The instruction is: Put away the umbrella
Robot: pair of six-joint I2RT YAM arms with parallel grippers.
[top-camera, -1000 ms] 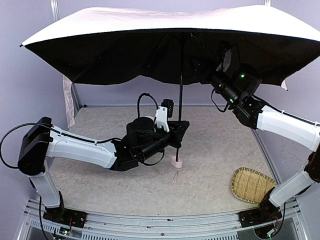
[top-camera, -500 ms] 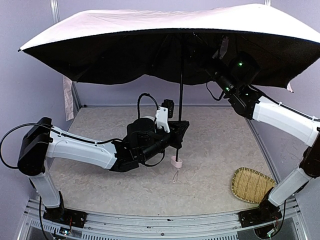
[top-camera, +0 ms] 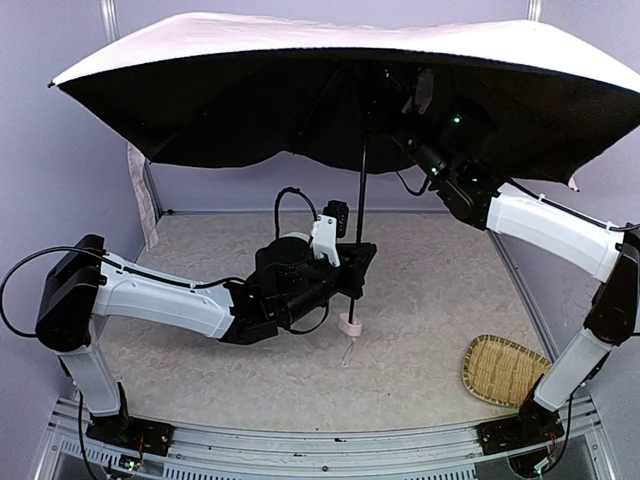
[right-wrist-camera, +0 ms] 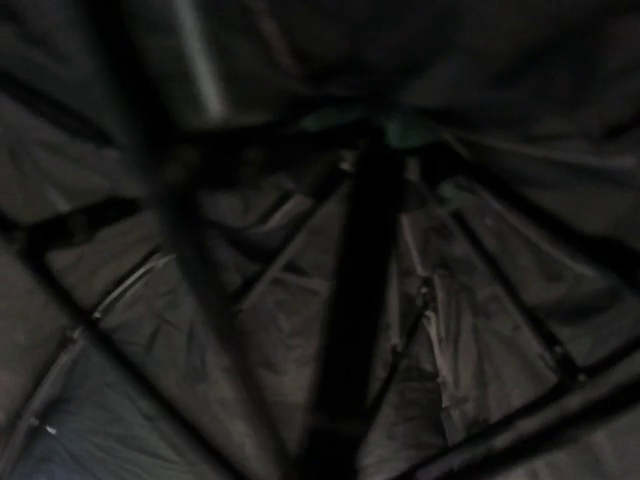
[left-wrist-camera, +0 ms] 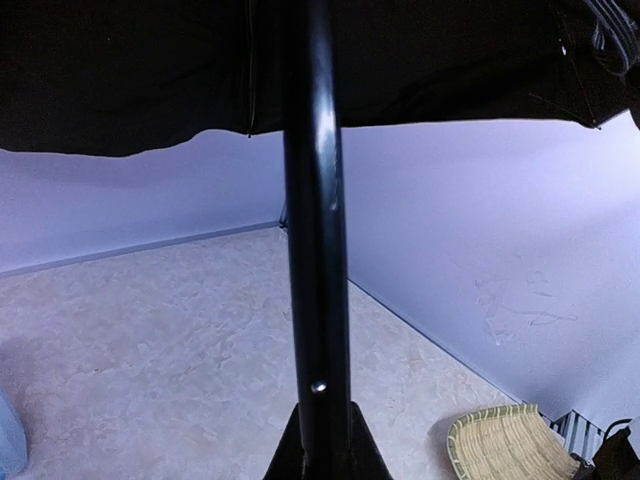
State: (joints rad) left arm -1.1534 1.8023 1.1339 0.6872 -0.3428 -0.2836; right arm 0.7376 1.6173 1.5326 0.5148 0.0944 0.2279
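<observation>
The tabletop is below my left gripper, so the gripper will next lower the umbrella a little and open its fingers to let go of the umbrella's stem above the pink handle [top-camera: 351, 325] [left-wrist-camera: 323, 425].
The umbrella is open and upright, its pale pink canopy [top-camera: 330, 40] spread across the top of the top view with the black lining [top-camera: 230, 110] facing down. My left gripper [top-camera: 355, 265] is shut on the thin black shaft [top-camera: 361, 190] just above the small pink handle [top-camera: 351, 325] and its strap. In the left wrist view the shaft [left-wrist-camera: 316, 250] rises from between my fingers [left-wrist-camera: 285, 455]. My right gripper [top-camera: 400, 100] is up under the canopy beside the top of the shaft. Its wrist view is dark, showing lining, ribs and the shaft [right-wrist-camera: 355, 330]; its jaws do not show.
A woven basket [top-camera: 503, 368] lies at the front right of the table, also in the left wrist view [left-wrist-camera: 505, 445]. A pale pink strip of cloth [top-camera: 135, 200] hangs at the back left corner. Purple walls close in the table at the back and sides.
My right arm has moved left and up, closer to the top of the shaft under the canopy. The canopy has shifted and tilted slightly. The left gripper holds as before.
</observation>
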